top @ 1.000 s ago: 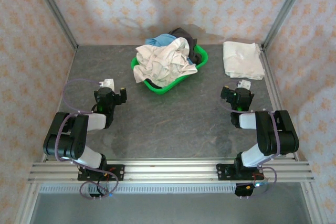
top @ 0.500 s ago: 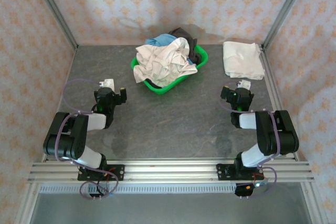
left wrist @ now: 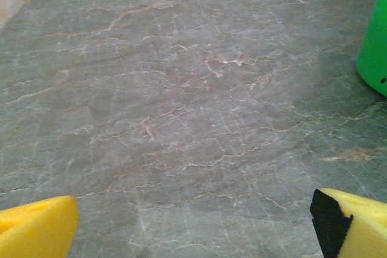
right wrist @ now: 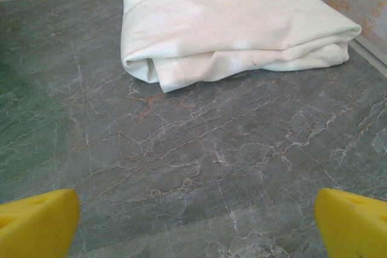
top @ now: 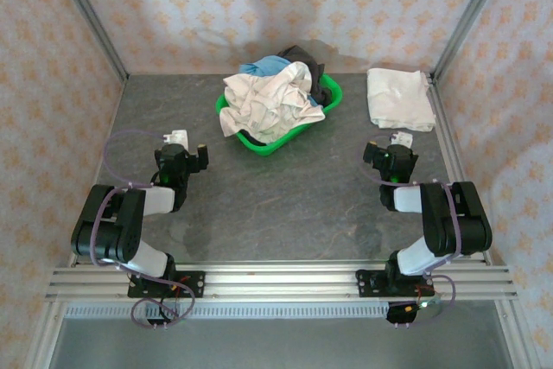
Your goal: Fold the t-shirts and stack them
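Observation:
The basket's near rim lies between my left gripper and the folded t-shirt [top: 398,98], so the gripper should next lift, swing across, turning, and lower onto that rim.
A crumpled cream t-shirt [top: 266,101] lies heaped in the green basket [top: 285,139] at the back middle of the table. A folded cream t-shirt [top: 398,98] [right wrist: 230,25] lies flat at the back right. My left gripper [top: 177,143] [left wrist: 193,222] rests low at the left, open, with bare table between its yellow fingertips [left wrist: 36,231]. My right gripper [top: 397,144] [right wrist: 196,222] sits at the right just short of the folded shirt, open, nothing between its yellow fingertips [right wrist: 354,225].
A light blue garment [top: 263,66] and a dark garment [top: 308,60] lie in the basket behind the cream shirt. The basket's green wall [left wrist: 375,46] shows at the right edge of the left wrist view. Metal posts and patterned walls enclose the grey marbled table [top: 285,196].

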### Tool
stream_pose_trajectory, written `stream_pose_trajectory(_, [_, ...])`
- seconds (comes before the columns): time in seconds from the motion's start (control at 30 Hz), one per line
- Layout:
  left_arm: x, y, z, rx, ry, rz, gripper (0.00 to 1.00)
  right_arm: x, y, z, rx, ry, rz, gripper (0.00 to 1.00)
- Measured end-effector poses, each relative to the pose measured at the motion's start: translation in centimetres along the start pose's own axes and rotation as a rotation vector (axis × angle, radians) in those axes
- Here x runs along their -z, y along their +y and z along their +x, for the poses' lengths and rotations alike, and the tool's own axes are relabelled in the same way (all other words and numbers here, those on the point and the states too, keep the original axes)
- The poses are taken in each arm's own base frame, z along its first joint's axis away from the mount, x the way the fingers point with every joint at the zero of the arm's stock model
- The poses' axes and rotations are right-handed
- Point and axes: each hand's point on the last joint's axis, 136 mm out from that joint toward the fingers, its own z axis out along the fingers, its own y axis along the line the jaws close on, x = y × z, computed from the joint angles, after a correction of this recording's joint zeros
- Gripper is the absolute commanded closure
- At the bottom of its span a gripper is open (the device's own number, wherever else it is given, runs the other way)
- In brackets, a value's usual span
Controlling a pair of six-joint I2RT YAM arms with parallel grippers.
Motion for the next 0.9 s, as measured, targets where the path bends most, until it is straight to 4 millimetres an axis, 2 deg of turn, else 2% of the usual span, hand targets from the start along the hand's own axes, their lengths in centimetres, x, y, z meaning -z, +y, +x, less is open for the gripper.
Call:
stream_pose_trajectory(0.07, [0.7,0.4,-1.1,-0.004,0.036,-0.052,0.0,0.1,0.1,-0.8,0.009,0.033,0.012,0.01])
stream_pose_trajectory(0.13, [2.4,0.4,-5.2,0.057,0.01,-0.068,0.0,0.4,0.8,-3.6,-0.011,0.031,0.008,0.01])
stream_pose_trajectory(0.23, [6.4,0.5,-13.7,0.217,-0.119,-0.03,0.0,2.2,1.8,-9.9,-0.125,-0.059,-0.029,0.01])
stream_pose_trajectory(0.3, [8.8,-0.3,-17.3,0.259,-0.181,0.058,0.0,3.5,1.9,-12.0,-0.229,-0.087,-0.041,0.01])
stream_pose_trajectory(0.37, [10.2,-2.2,-18.8,0.257,-0.182,0.156,0.0,4.4,2.1,-12.6,-0.297,-0.082,-0.062,0.01])
stream_pose_trajectory(0.43, [11.0,-6.4,-18.4,0.172,-0.119,0.259,0.0,4.6,2.7,-11.5,-0.318,-0.028,-0.104,0.01])
stream_pose_trajectory(0.5, [11.4,-11.8,-17.0,0.03,-0.039,0.357,0.0,4.7,3.5,-9.9,-0.322,0.045,-0.144,0.01])
stream_pose_trajectory(0.6, [11.6,-19.1,-12.8,-0.229,0.096,0.463,0.0,5.1,4.0,-8.0,-0.322,0.13,-0.166,0.01])
stream_pose_trajectory(0.67, [11.1,-21.6,-10.1,-0.362,0.172,0.498,0.0,5.5,3.8,-7.1,-0.318,0.159,-0.158,0.01])
stream_pose_trajectory(0.77, [9.3,-23.7,-6.9,-0.524,0.29,0.516,0.01,6.5,3.4,-6.3,-0.314,0.179,-0.148,0.01])
stream_pose_trajectory(0.83, [8.1,-24.6,-5.8,-0.59,0.337,0.516,0.09,7.0,3.2,-6.0,-0.312,0.182,-0.145,0.01])
stream_pose_trajectory(0.9, [6.6,-25.6,-4.7,-0.648,0.391,0.515,0.11,7.3,3.0,-6.0,-0.312,0.181,-0.145,0.01])
